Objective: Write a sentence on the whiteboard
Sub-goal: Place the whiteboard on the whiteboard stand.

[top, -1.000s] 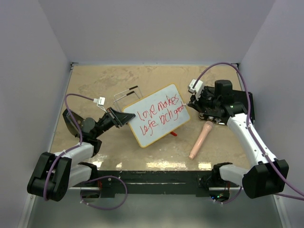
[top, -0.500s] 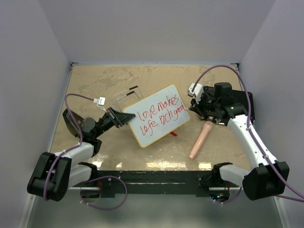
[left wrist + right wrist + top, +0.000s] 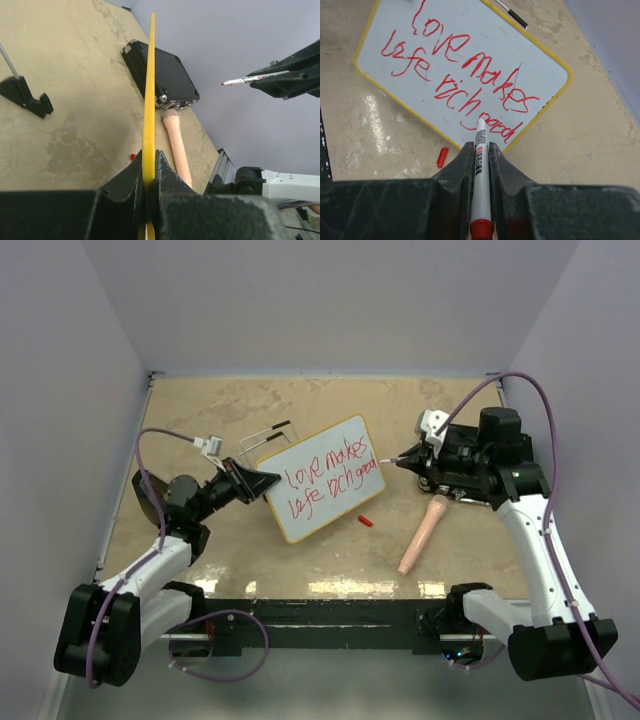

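I will next move the whiteboard [image 3: 345, 445] outward with my left gripper, lower it onto the wire stand, outward and below the gripper, and release its edge.
The whiteboard [image 3: 345, 445], white with a thin yellow rim, is raised at a tilt over the middle of the table. My left gripper [image 3: 266, 483] is shut on its left edge; in the left wrist view the rim [image 3: 148, 90] runs edge-on between the closed jaws [image 3: 148, 162]. The sentence [image 3: 330, 480] fills the board in two red handwritten lines [image 3: 465, 80]. My right gripper [image 3: 408, 457] is shut on a white marker [image 3: 480, 165] with a red end. The marker's tip hovers just off the board's right edge, apart from it.
A red marker cap [image 3: 366, 521] lies on the table below the board. A peach-coloured handle [image 3: 421, 534] lies at the right. A black case [image 3: 167, 75] sits beneath the right arm. A wire stand with black feet [image 3: 265, 436] is behind the board.
The right gripper has drawn back to the right with the marker, off the board face. The left gripper has shifted the board up and left, uncovering the red cap.
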`<state>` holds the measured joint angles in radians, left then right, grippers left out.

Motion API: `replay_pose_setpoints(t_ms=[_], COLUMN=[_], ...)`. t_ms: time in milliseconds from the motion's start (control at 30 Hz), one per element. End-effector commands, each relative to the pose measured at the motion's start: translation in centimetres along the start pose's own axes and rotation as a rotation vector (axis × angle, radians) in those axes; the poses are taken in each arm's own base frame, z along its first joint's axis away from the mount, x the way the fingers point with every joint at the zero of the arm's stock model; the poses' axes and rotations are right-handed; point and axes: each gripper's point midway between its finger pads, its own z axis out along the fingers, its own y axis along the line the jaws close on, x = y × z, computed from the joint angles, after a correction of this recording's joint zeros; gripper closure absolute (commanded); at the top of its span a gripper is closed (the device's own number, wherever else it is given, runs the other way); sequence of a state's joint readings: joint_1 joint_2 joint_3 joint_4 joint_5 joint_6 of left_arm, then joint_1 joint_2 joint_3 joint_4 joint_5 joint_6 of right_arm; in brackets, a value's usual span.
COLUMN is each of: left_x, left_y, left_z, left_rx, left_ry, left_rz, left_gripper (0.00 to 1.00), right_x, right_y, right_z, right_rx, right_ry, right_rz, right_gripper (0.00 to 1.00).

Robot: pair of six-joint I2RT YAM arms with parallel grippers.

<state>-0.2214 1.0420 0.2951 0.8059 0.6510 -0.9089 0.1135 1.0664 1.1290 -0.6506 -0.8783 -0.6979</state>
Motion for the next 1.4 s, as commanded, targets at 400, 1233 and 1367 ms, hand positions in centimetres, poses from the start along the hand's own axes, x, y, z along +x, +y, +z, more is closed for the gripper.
replay_pose_setpoints(t_ms=[400, 1233, 1367], left_x=[-16.2, -14.9, -14.0], left_y=[-3.1, 9.0, 10.6], left_z=[-0.9, -1.3, -1.4], left_rx=[0.105, 0.009, -0.018], left_ry=[-0.096, 0.009, 0.016], left_rz=[0.566, 0.462, 0.460], left_gripper=[1.00, 1.00, 1.00], right_x=[0.0, 1.0, 1.1], right_y=[2.5, 2.9, 2.8], right_z=[-0.9, -0.7, -0.7], right_rx=[-0.096, -0.104, -0.104], right_ry=[-0.122, -0.095, -0.093], right_rz=[-0.017, -0.004, -0.003], right_gripper=[1.00, 1.00, 1.00])
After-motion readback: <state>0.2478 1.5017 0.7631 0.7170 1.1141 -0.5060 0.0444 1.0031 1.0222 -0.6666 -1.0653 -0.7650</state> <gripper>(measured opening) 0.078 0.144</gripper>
